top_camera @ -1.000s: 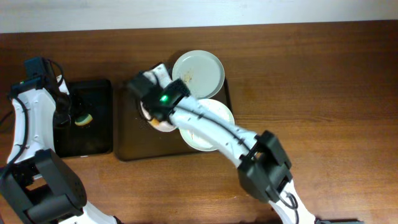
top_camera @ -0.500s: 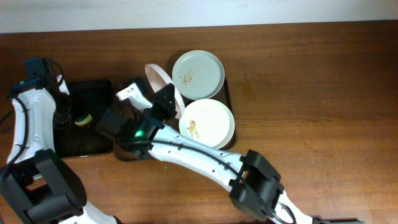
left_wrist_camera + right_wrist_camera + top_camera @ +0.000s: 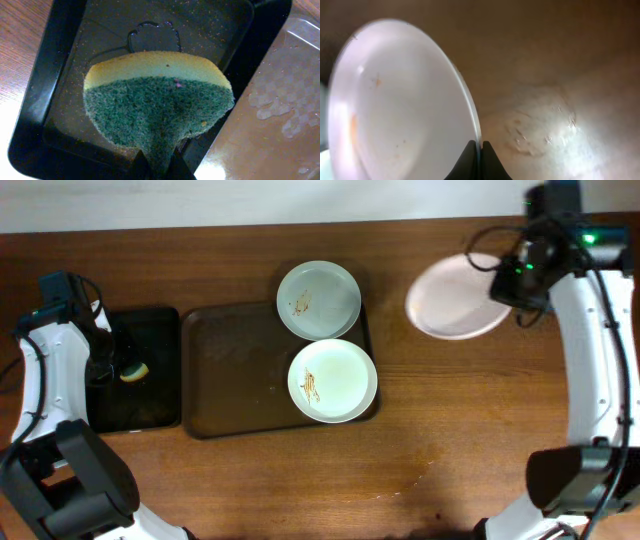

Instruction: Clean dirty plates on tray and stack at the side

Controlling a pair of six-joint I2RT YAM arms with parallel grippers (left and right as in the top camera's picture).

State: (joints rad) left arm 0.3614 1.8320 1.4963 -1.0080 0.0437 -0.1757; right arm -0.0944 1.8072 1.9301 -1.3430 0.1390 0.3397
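Note:
The bare table (image 3: pixel 478 348) beside the brown tray is below the right gripper, so the right gripper should next lower the third plate onto that empty wood and let go of the plate's rim.
The brownish see-through tray (image 3: pixel 240 380) lies mid-table. Two white plates rest on its right part: one at the back (image 3: pixel 318 299) with brown smears, one at the front (image 3: pixel 333 380) with orange smears. My right gripper (image 3: pixel 505 275) is shut on the rim of a third white plate (image 3: pixel 457 297), held over the table right of the tray; in the right wrist view this plate (image 3: pixel 395 105) is tilted, its face open to view with faint orange specks, my right gripper (image 3: pixel 480 150) pinching its rim. My left gripper (image 3: pixel 159 162) is shut on a green-and-yellow sponge (image 3: pixel 157 102) above the black tray (image 3: pixel 55 75).
The smaller black tray (image 3: pixel 135 370) sits left of the brown tray, with my left arm (image 3: pixel 60 350) over it. A corner of the brown tray (image 3: pixel 280 115) shows wet patches. Bare wooden table (image 3: pixel 480 430) lies right of the tray.
My right arm has swung from over the tray's left part to the far right, carrying the third plate off the tray. The left arm and sponge have not moved.

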